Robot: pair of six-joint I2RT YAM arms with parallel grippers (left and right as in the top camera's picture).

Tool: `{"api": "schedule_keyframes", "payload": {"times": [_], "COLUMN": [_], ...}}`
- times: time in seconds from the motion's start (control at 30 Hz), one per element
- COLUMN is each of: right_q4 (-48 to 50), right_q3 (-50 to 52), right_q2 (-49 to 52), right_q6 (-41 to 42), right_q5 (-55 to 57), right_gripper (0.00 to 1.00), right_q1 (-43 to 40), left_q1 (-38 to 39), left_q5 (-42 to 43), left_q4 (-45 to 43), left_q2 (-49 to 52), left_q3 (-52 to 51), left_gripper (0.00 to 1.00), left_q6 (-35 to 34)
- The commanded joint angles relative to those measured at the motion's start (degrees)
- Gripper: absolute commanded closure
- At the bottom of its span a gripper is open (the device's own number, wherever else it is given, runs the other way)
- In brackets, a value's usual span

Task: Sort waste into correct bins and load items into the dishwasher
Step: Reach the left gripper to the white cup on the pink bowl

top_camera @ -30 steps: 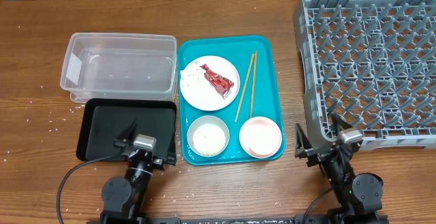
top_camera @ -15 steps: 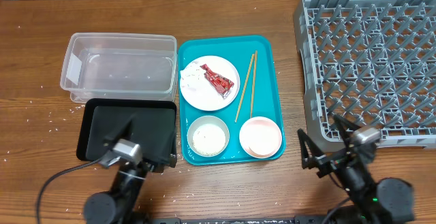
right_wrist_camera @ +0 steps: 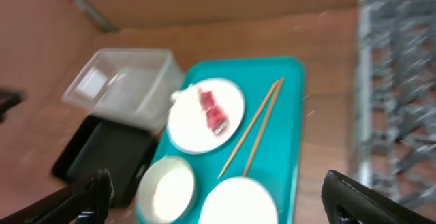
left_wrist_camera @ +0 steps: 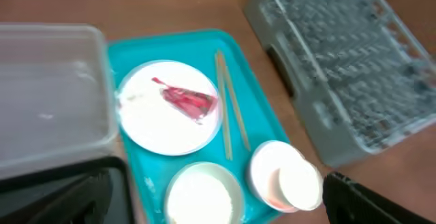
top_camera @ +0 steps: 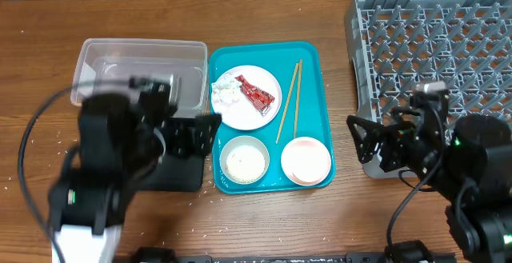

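Observation:
My left gripper lowers to the right in the overhead view, onto the small cup's rim (top_camera: 291, 161) (left_wrist_camera: 282, 186) facing the rice bowl next, since it clears the pink bowl.
A teal serving tray (top_camera: 310, 63) holds a white plate (top_camera: 240, 111) with a red wrapper (top_camera: 258, 95) and a white tissue wad (top_camera: 228, 90). It also holds wooden chopsticks (top_camera: 289, 101), a bowl with rice (top_camera: 244, 159) and a pale pink bowl (top_camera: 306, 161). The left wrist view shows a small cup (left_wrist_camera: 298, 184) in the pink bowl. My left gripper (top_camera: 194, 137) is open and empty above the black tray (top_camera: 182, 175). My right gripper (top_camera: 362, 145) is open and empty, right of the pink bowl. The clear tub (top_camera: 140, 59) and grey rack (top_camera: 436, 47) are empty.
Loose white rice grains (top_camera: 56, 139) are scattered on the wooden table left of the bins. My left arm hides most of the black tray and part of the clear tub. My right arm covers the rack's front left corner. The table's back edge lies beyond the tub.
Both arms have lifted from the table's front edge and swung forward. The left is now over the black tray and tub, the right at the rack's front left corner. Nothing else moved.

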State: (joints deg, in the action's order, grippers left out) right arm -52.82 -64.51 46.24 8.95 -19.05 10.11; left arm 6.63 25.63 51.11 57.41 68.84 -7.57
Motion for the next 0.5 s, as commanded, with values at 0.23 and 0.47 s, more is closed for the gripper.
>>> {"api": "schedule_keyframes", "payload": {"times": [0.23, 0.47], "right_q4": [-6.01, -10.82], "right_q3": [-1.53, -1.51], "right_q2": [1.42, 2.73], "right_q6": [18.16, 24.30], "right_q5": [15.89, 17.03], "right_gripper": [0.00, 0.00], "right_q1": [-2.21, -8.46], "left_q1": [14.23, 34.58], "left_q5": [6.40, -18.99], "left_q4": [1.05, 0.39], "left_q2": [17.64, 30.95], "left_q3": [5.60, 5.57], "left_gripper": [0.00, 0.15], "left_q6": [-2.40, -9.18]}}
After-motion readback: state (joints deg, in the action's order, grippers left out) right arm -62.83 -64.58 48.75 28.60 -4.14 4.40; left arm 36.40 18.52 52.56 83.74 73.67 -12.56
